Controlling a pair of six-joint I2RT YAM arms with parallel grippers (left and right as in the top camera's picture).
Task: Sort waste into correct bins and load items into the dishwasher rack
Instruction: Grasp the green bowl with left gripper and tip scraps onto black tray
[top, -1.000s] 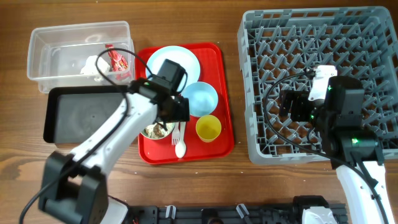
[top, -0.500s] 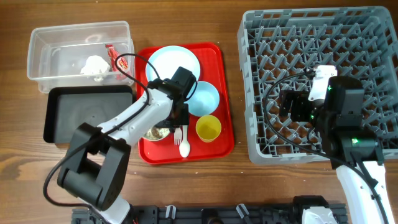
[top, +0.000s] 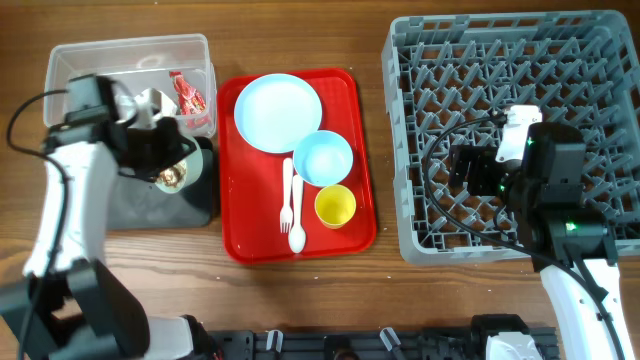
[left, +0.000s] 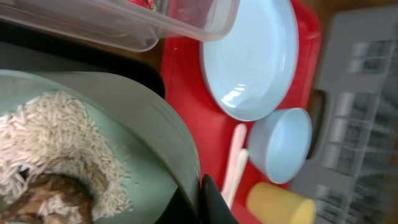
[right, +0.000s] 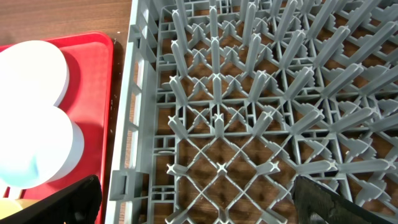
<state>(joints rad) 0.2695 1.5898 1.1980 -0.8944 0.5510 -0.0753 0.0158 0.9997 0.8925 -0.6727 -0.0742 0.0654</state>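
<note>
The bowl in my left gripper tips over the black tray (top: 135, 205) next, since its rice comes out first. It then goes onto the light-blue plate (top: 278, 112) for release.
My left gripper (top: 180, 165) is shut on the rim of the pale-green bowl (top: 170, 179), holding it over the right part of the black tray (top: 135, 205). Rice and brown food scraps (left: 56, 155) lie inside the bowl (left: 149, 143), and the jaws (left: 200, 190) pinch its wall. The clear tub (top: 75, 80) behind holds a red wrapper (top: 190, 95) and a white tissue (top: 150, 100). On the red serving tray (top: 360, 235) lie a light-blue plate (top: 278, 112), a light-blue bowl (top: 325, 158), a yellow cup (top: 335, 207) and a white fork and spoon (top: 290, 205). My right gripper (right: 193, 205) hangs open over the grey dishwasher rack (top: 600, 50).
The rack (right: 249, 93) fills the right side, with upright pegs throughout and its left wall next to the red tray (right: 93, 93). The black tray and the clear tub (left: 124, 18) sit one behind the other at the left. Bare wooden table (top: 300, 300) runs along the front.
My left gripper closed on the pale-green bowl on the red tray and carried it left, over the black tray. The right arm has not moved.
</note>
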